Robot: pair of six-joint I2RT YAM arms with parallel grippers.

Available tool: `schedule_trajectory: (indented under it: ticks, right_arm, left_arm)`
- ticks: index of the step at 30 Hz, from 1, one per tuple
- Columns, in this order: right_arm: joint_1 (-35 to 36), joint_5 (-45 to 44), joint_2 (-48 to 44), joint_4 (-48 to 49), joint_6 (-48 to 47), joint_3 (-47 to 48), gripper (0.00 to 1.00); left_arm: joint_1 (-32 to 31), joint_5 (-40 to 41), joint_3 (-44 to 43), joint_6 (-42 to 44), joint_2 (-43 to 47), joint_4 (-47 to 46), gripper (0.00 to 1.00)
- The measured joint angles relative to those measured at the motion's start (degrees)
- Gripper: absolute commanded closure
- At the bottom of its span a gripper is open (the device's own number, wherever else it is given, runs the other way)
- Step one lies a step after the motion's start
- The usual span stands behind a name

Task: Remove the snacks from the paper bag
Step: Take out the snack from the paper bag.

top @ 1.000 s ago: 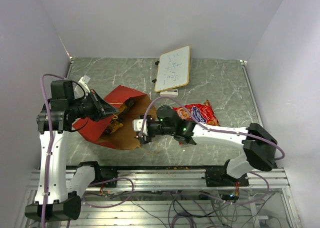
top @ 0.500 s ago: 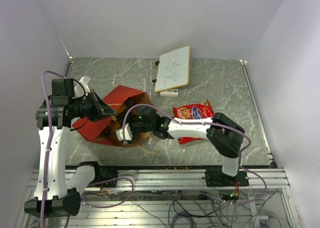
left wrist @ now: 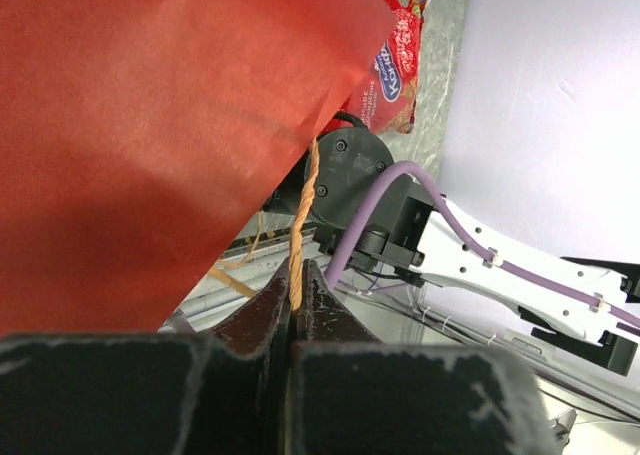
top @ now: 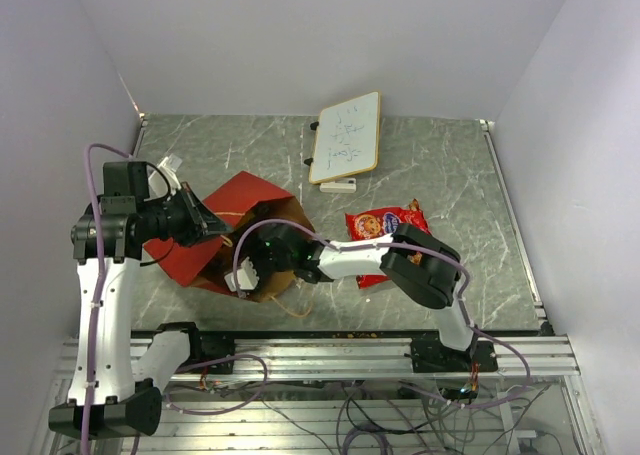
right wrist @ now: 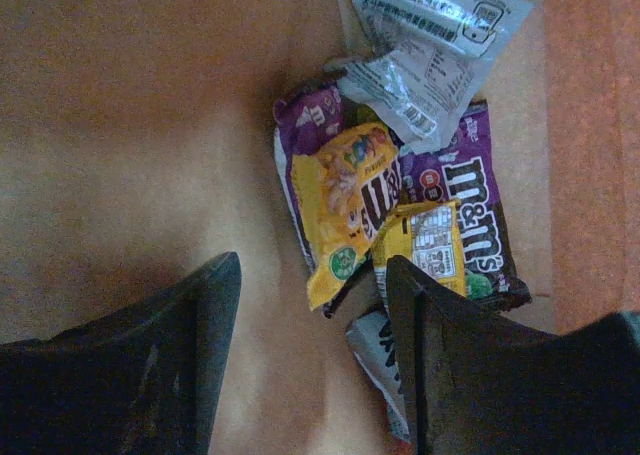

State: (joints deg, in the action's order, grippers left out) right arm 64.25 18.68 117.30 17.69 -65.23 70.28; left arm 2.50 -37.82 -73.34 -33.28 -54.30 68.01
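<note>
The near end of the yellow packet points between my open fingers. My right gripper will go deeper and slightly outward onto that end next.
The paper bag (top: 232, 203) lies on its side, red outside (left wrist: 150, 125), brown inside (right wrist: 130, 145). My left gripper (top: 207, 224) is shut on its twisted paper handle (left wrist: 304, 210), pinched between the jaws (left wrist: 297, 293). My right gripper (top: 246, 272) is inside the bag's mouth, open (right wrist: 312, 285). Just ahead of its fingers lies a pile of snacks: a yellow packet (right wrist: 348, 190), a purple and brown packet (right wrist: 476, 215), a silver wrapper (right wrist: 430, 45) and a small yellow packet (right wrist: 424, 237). The red cookie packet (top: 385, 223) lies on the table outside the bag, and shows in the left wrist view (left wrist: 396, 60).
A small whiteboard (top: 347, 137) lies at the back of the marble table (top: 440, 165), with a white block (top: 338, 185) in front of it. Grey walls close the left, back and right sides. The right arm (top: 400, 260) stretches across beside the cookie packet.
My right arm has swung left and pushed its gripper into the bag's mouth. The left gripper keeps hold of the handle and has barely moved.
</note>
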Motion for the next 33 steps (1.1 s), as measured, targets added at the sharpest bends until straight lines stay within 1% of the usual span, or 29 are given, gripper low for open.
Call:
schedule_trajectory:
  ticks: [3, 6, 10, 12, 15, 21, 28, 33]
  right_arm:
    - [0.00, -2.25, 1.70, 2.36, -1.11, 0.00, 0.42]
    - [0.00, -4.28, 3.50, 4.94, -1.36, 0.04, 0.50]
    - [-0.15, -5.68, 5.44, 8.72, -0.02, 0.04, 0.62]
    - [-0.20, -5.97, 5.77, 10.86, 1.25, 0.04, 0.72]
    - [-0.39, -6.14, 6.23, 13.68, 3.08, 0.35, 0.83]
    - [-0.76, -6.10, 6.56, 16.68, 6.29, 0.79, 1.00]
    - [-1.46, -5.35, 5.62, 17.62, 10.10, -0.63, 1.00]
    - [-1.62, -4.09, -0.24, 17.53, 14.40, -5.79, 1.00]
  left_arm:
    - [0.00, -0.17, 1.01, 1.11, 0.35, 0.24, 0.93]
    - [-0.02, 0.31, 1.01, 2.97, -0.85, 2.12, 0.93]
    - [-0.04, 2.80, 0.39, 4.37, -1.46, 4.15, 0.93]
    - [-0.04, 3.56, -0.35, 4.50, -1.44, 4.72, 0.93]
    - [-0.04, 4.07, -0.46, 4.31, -1.42, 4.90, 0.93]
    - [-0.04, 5.01, -0.46, 3.10, -0.70, 4.87, 0.93]
    - [-0.04, 6.36, -0.44, 1.25, 0.26, 4.59, 0.93]
    - [-0.04, 7.39, -0.44, 0.24, -0.07, 3.48, 0.93]
